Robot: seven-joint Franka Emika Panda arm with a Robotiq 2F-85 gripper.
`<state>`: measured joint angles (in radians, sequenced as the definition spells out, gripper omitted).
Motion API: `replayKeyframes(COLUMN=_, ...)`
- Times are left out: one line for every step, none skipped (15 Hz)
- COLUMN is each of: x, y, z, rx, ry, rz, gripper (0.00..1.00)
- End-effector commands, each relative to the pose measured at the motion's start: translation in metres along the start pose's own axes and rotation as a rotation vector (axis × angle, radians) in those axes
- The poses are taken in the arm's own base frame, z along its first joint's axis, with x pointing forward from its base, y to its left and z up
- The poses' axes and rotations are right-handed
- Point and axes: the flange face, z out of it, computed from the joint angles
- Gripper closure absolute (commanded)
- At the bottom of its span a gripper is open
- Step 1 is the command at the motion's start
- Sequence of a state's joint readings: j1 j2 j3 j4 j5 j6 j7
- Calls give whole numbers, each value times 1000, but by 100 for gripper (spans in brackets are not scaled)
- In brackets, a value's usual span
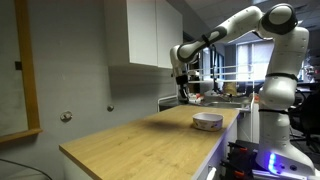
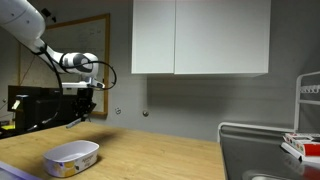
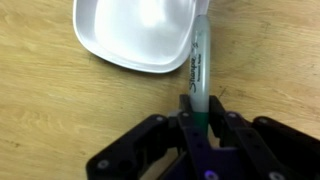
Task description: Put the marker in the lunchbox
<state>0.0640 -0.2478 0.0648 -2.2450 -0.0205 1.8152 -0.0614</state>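
The robot's gripper will move back toward the robot's base and down into the open inside of the lunchbox to release the marker (image 2: 75,122), because the gripper's fingers still hang outside the lunchbox's rim.
My gripper (image 3: 192,112) is shut on the marker (image 3: 196,70), a thin stick with a grey-green barrel and black lettering that points away from the jaws. In the wrist view the marker's far end lies over the rim of the whitish lunchbox (image 3: 130,35), which sits on the wooden table below. In both exterior views the gripper (image 1: 183,92) (image 2: 84,108) hangs well above the table, with the marker (image 2: 75,122) sticking out below it. The lunchbox (image 1: 207,121) (image 2: 72,157) stands on the table under and a little beside the gripper.
The wooden table (image 1: 140,140) has its front edge close to the lunchbox. White wall cabinets (image 2: 200,35) hang above. A sink and a rack (image 2: 295,140) stand at one end. Dark equipment (image 2: 30,105) stands behind the gripper.
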Motion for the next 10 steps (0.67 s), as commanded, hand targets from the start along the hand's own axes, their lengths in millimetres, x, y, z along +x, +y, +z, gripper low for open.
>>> replayKeyframes(x=-46, y=16, z=4, rx=7, ry=31, rz=150, gripper=95)
replayKeyframes(x=-53, y=19, z=10, rx=8, ry=28, rz=187, gripper=95)
replayKeyframes(x=-60, y=22, z=17, rx=16, ry=25, rz=217, gripper=95)
replayKeyframes(x=-65, y=24, z=25, rx=26, ry=18, rz=240, gripper=95)
replayKeyframes(x=-70, y=25, z=32, rx=35, ry=11, rz=262, gripper=95)
replayKeyframes(x=-73, y=26, z=41, rx=41, ry=3, rz=286, gripper=95)
replayKeyframes(x=-77, y=27, z=48, rx=44, ry=-4, rz=306, gripper=95)
replayKeyframes(x=-78, y=27, z=56, rx=50, ry=-12, rz=322, gripper=95)
replayKeyframes(x=-80, y=27, z=62, rx=56, ry=-17, rz=334, gripper=95)
replayKeyframes(x=-80, y=26, z=69, rx=61, ry=-22, rz=342, gripper=95)
